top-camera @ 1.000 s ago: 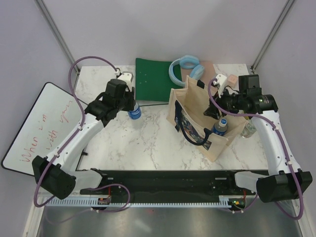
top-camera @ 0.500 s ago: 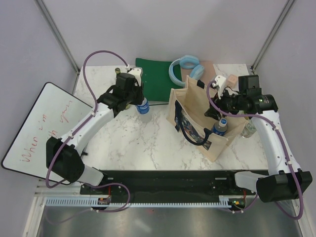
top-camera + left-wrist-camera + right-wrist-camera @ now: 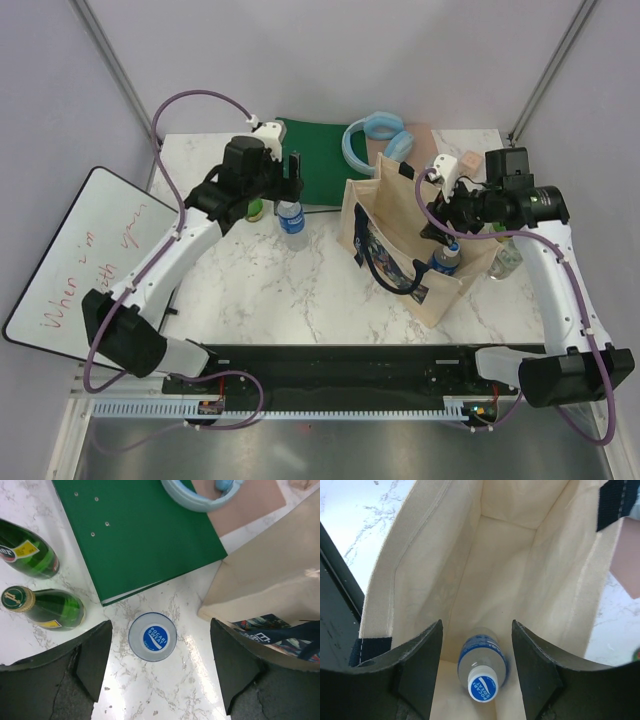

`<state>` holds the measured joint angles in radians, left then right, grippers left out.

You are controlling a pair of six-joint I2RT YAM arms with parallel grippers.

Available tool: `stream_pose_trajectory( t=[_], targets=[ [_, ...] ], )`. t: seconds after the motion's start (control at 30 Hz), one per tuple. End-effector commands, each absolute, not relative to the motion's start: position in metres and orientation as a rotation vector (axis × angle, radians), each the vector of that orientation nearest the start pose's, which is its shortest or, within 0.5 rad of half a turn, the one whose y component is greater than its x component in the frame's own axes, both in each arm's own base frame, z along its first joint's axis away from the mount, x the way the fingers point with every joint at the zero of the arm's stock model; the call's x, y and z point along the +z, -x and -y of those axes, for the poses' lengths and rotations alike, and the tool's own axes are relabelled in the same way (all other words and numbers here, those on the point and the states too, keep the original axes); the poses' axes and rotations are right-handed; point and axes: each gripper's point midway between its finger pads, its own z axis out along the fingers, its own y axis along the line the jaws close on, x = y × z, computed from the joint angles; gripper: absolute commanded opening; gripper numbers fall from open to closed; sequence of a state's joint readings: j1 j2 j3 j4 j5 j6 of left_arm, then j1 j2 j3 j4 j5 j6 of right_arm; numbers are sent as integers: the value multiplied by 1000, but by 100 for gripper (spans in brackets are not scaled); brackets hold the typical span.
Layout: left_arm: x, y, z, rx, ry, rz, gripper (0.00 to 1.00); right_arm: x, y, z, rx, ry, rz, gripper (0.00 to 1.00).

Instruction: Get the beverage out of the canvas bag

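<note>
I need to lower the open fingers of my right gripper down into the bag next and close them around the bottle's white cap [image 3: 452, 250] [image 3: 483, 687], which stands below, between them.
The beige canvas bag [image 3: 440, 295] stands open at centre right, with its dark blue picture facing left. A Pocari Sweat bottle [image 3: 482, 672] stands inside it on the bag's floor and shows in the top view [image 3: 447, 256]. My right gripper [image 3: 477, 627] is open above the bag's mouth [image 3: 440, 222], with its jaws either side of that bottle's cap and well above it. A second Pocari Sweat bottle [image 3: 152, 636] [image 3: 292, 220] stands upright on the table left of the bag. My left gripper [image 3: 160, 626] is open above it [image 3: 285, 175], not touching it.
Two green glass bottles [image 3: 27, 550] [image 3: 47, 607] stand left of the standing bottle. A green folder [image 3: 315, 160], light blue headphones [image 3: 375, 135] and a tan pad [image 3: 425, 140] lie at the back. A whiteboard [image 3: 80, 260] is on the left. Another bottle [image 3: 505, 262] stands right of the bag.
My left gripper carried the second bottle to the right, then let it go upright and lifted off it. My right gripper has barely moved above the bag.
</note>
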<state>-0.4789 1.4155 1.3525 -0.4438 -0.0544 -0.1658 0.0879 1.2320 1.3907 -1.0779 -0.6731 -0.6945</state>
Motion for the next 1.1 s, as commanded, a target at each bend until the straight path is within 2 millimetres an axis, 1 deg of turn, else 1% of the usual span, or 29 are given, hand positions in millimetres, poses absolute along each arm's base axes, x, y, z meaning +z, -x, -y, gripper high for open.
stream_pose_trajectory(
  t=[0.0,0.03,0.07,0.1,0.13,0.17,0.2,0.23,0.27,0.3,0.37,0.4,0.47,0.57,0.73,0.9,1.07],
  targets=[
    [332,-364,195,-445,-243,-1937,86,277,-270,-104,433,1170,-1983,65],
    [343,-358,203,-511,-252,-1922,87,276,-269,-101,422,1167,-2003,65],
    [352,-349,207,-582,-221,-1918,88,274,-269,-96,391,1164,-2026,65],
    [358,-343,212,-641,-216,-1914,88,276,-268,-93,373,1166,-2030,65],
    [364,-331,225,-744,-249,-1911,88,273,-264,-91,369,1175,-2052,65],
    [369,-323,231,-825,-218,-1923,88,272,-262,-87,350,1178,-2069,64],
    [370,-318,237,-882,-210,-1935,88,271,-260,-85,341,1180,-2081,64],
    [371,-308,246,-966,-232,-1950,88,268,-254,-83,344,1188,-2103,64],
    [373,-302,252,-1030,-202,-1968,87,266,-252,-82,340,1189,-2118,64],
    [371,-296,261,-1074,-217,-1983,87,261,-250,-79,329,1190,-2141,63],
    [370,-286,272,-1138,-230,-2006,88,256,-247,-76,326,1180,-2177,63],
    [367,-282,280,-1153,-251,-2019,87,251,-247,-73,313,1174,-2200,63],
    [365,-277,288,-1165,-274,-2029,87,246,-247,-70,304,1154,-2235,62],
    [359,-276,295,-1172,-289,-2047,87,238,-248,-65,285,1127,-2289,62],
    [352,-275,302,-1172,-303,-2065,87,222,-248,-59,253,1112,-2361,61],
    [343,-271,307,-1174,-318,-2089,87,214,-251,-54,205,1081,-2398,61],
    [334,-272,309,-1169,-324,-2109,87,201,-245,-54,208,1092,-2436,60]
  ],
)
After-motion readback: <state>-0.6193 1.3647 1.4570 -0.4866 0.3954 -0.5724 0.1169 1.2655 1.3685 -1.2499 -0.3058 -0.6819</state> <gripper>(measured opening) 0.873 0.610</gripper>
